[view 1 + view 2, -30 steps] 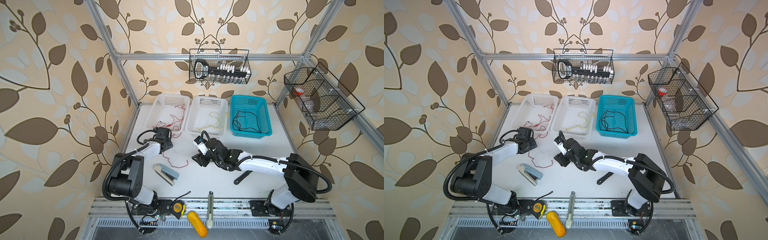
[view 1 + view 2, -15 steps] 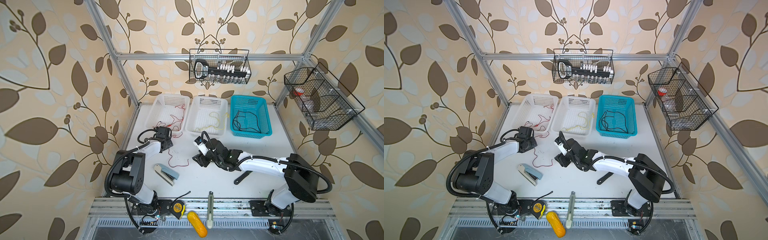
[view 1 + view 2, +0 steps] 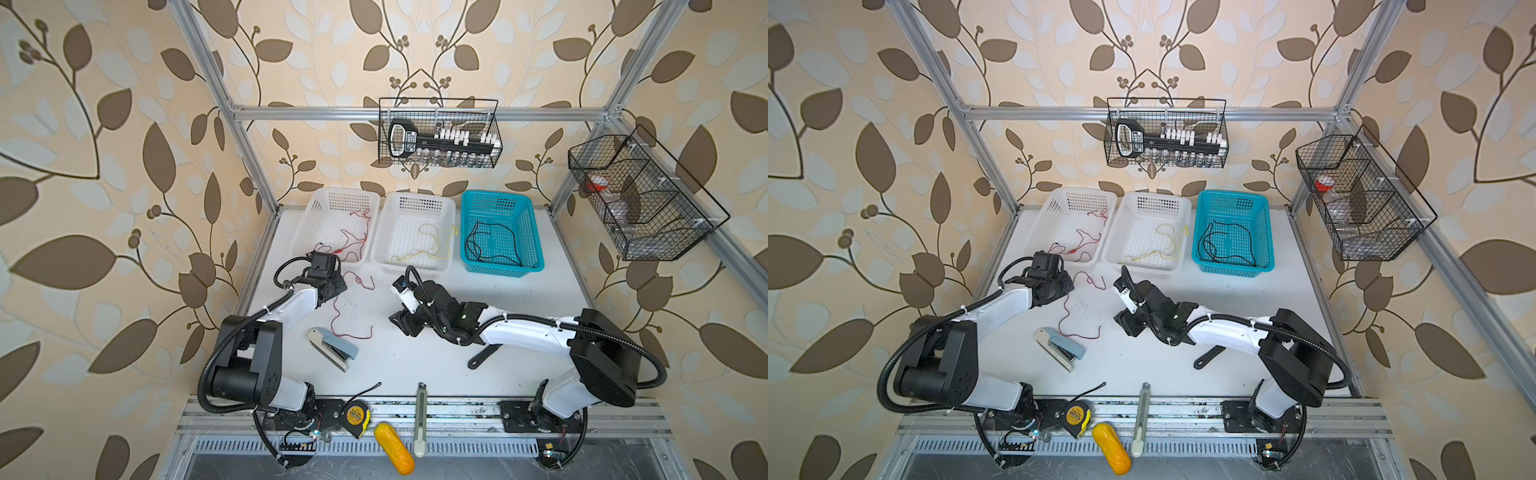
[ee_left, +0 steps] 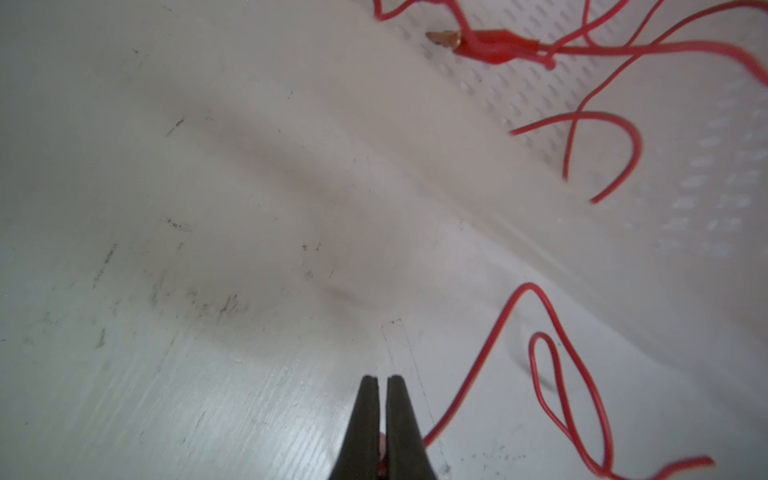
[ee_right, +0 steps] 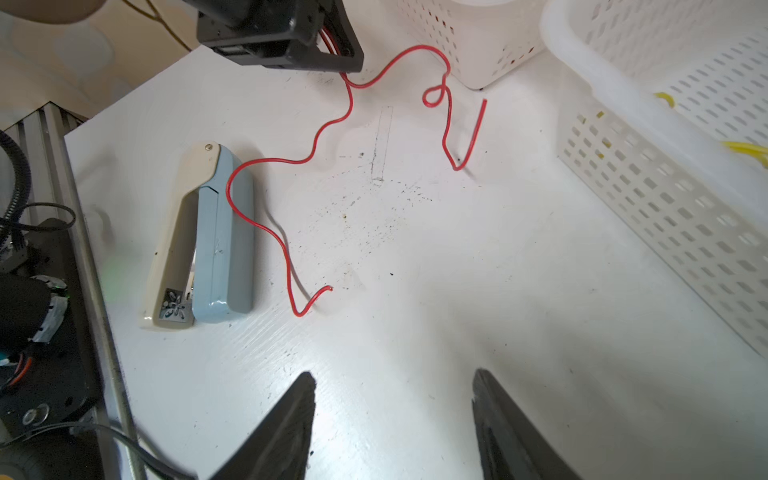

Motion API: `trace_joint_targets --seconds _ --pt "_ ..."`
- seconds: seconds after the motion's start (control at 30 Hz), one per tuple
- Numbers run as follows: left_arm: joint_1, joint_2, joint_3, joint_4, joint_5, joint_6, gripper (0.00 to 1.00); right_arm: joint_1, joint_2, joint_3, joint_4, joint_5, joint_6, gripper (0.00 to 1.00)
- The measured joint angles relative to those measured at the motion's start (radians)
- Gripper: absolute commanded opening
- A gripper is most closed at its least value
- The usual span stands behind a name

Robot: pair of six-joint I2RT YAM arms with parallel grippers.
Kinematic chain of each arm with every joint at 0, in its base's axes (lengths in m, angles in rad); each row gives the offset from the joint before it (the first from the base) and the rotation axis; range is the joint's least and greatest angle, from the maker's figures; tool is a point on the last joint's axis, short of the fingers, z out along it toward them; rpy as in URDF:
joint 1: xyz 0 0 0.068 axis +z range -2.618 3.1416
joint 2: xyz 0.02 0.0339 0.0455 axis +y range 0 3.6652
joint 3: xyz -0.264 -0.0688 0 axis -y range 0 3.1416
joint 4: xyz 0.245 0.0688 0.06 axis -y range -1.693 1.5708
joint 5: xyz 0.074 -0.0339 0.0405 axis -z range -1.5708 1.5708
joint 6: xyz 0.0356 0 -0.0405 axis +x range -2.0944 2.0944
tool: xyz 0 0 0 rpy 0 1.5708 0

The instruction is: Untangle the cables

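My left gripper rises outward next, then lowers over the white basket with red cables to release its red cable, as that basket lies outward of its fingers.
A loose red cable (image 3: 335,314) (image 3: 1064,314) winds over the white table from near the left white basket down to the stapler. My left gripper (image 3: 337,286) (image 3: 1066,287) is shut on it near its upper part. In the left wrist view the jaws (image 4: 382,379) are pressed together with red showing between them, and the red cable (image 4: 490,353) leads away. My right gripper (image 3: 405,326) (image 5: 392,374) stands open and empty over bare table, apart from the red cable (image 5: 286,160). More red cables (image 3: 353,237), a yellow cable (image 3: 432,245) and a black cable (image 3: 494,245) lie in three baskets.
Two white baskets (image 3: 328,199) (image 3: 415,199) and a teal basket (image 3: 498,197) line the back. A blue-and-cream stapler (image 3: 332,349) lies under the cable's lower loop. A black handle (image 3: 482,357), tape measure (image 3: 357,415), utility knife (image 3: 420,415) and yellow object (image 3: 394,446) sit near the front.
My left gripper has closed on the red cable beside the left basket. The cable's upper part has shifted slightly. The right arm has moved slightly to the right.
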State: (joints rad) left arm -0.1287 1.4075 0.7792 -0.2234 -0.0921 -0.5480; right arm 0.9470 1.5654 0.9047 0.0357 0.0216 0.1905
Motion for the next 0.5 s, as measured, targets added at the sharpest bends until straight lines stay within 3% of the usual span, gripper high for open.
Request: trace_joint_targets --seconds 0.3,0.5 --pt "0.0 -0.274 0.015 -0.069 0.011 -0.011 0.0 -0.061 -0.122 -0.102 0.045 0.076 0.048 0.61" --pt "0.0 -0.372 0.156 -0.13 0.004 -0.01 0.0 -0.101 -0.249 -0.193 0.059 0.14 0.071 0.61"
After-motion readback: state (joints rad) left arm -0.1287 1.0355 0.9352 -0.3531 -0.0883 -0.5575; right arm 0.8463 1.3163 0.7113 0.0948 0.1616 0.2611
